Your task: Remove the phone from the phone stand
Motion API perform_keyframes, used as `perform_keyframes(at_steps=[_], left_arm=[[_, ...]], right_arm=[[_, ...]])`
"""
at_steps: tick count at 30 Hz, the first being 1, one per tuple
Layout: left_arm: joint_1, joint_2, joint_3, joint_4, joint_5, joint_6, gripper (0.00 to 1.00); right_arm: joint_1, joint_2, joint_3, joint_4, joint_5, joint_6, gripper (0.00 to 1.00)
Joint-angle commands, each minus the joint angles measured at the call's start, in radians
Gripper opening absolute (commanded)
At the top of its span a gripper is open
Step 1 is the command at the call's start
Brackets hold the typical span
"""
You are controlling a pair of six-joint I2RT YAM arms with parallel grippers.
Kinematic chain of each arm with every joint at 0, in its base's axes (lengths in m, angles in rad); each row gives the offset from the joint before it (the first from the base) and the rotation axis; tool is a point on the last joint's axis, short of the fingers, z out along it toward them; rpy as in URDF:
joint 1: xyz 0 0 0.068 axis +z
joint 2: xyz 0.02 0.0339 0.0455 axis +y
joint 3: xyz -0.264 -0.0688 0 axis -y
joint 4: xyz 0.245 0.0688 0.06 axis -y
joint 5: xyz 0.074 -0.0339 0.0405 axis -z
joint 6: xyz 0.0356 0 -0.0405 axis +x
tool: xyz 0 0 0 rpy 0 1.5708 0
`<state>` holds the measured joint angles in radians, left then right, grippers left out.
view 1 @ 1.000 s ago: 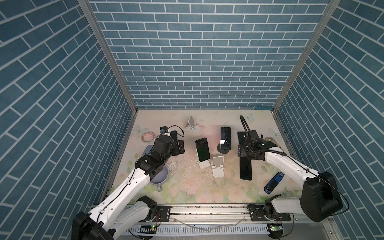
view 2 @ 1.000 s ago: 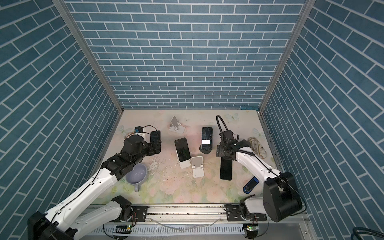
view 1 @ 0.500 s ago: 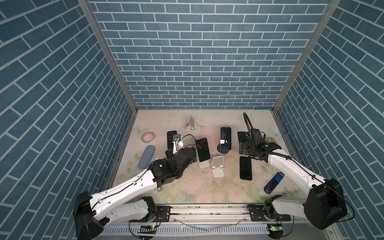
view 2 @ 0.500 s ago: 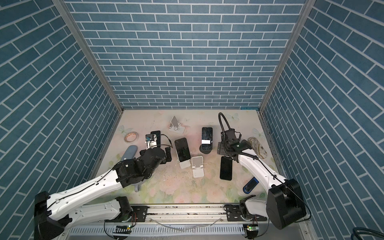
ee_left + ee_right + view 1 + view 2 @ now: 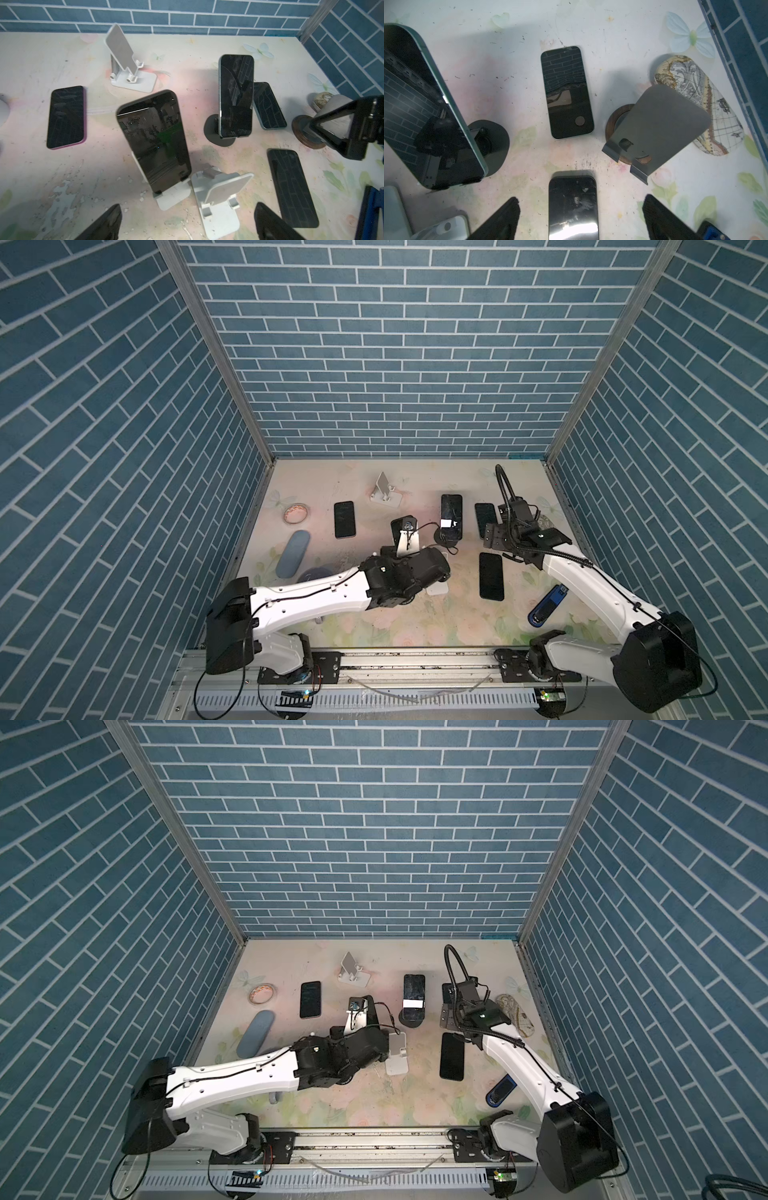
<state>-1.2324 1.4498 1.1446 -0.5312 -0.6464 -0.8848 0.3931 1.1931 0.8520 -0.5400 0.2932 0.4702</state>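
The robot's left gripper should move toward the near flat phone and tilt its fingers down around the empty white stand's panel [image 5: 397,1042] [image 5: 227,188], since that panel is below the gripper and off-centre that way.
A dark phone [image 5: 153,141] leans on a white phone stand [image 5: 172,197] mid-table; in a top view only its top [image 5: 397,526] shows past my left wrist. My left gripper [image 5: 188,225] is open, high in front of that stand and apart from it, with an empty white stand [image 5: 220,199] below its fingers. A second phone [image 5: 451,516] stands on a black round stand [image 5: 216,133]. My right gripper [image 5: 580,218] is open above a phone lying flat [image 5: 573,207], holding nothing.
Two more phones lie flat [image 5: 345,519] [image 5: 485,519]. An empty white stand [image 5: 384,491] is at the back, an empty grey stand on a wooden base [image 5: 654,133] by a patterned case [image 5: 515,1015]. Tape roll [image 5: 296,512], blue-grey case [image 5: 293,553], blue object [image 5: 548,605].
My left arm has swung from the left side of the table to the centre, in front of the phone on the white stand. The right gripper has moved a little to the right, still open.
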Motion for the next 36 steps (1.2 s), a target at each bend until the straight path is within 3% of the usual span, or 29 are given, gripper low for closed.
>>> perform_keyframes(at_steps=[1,14,36], left_arm=[[-0.03,0.056,0.076,-0.078,0.013,-0.038,1.0],[-0.036,0.34,0.33,-0.235,0.022,-0.159,1.0],[-0.02,0.494,0.388,-0.175,-0.033,-0.197,0.96]], right_arm=[[-0.018,-0.047,-0.042,-0.017,0.014,-0.022,0.96],[-0.087,-0.186,-0.115,-0.017,-0.019,-0.036,0.98],[-0.117,-0.221,-0.15,0.017,-0.107,-0.035,0.98]])
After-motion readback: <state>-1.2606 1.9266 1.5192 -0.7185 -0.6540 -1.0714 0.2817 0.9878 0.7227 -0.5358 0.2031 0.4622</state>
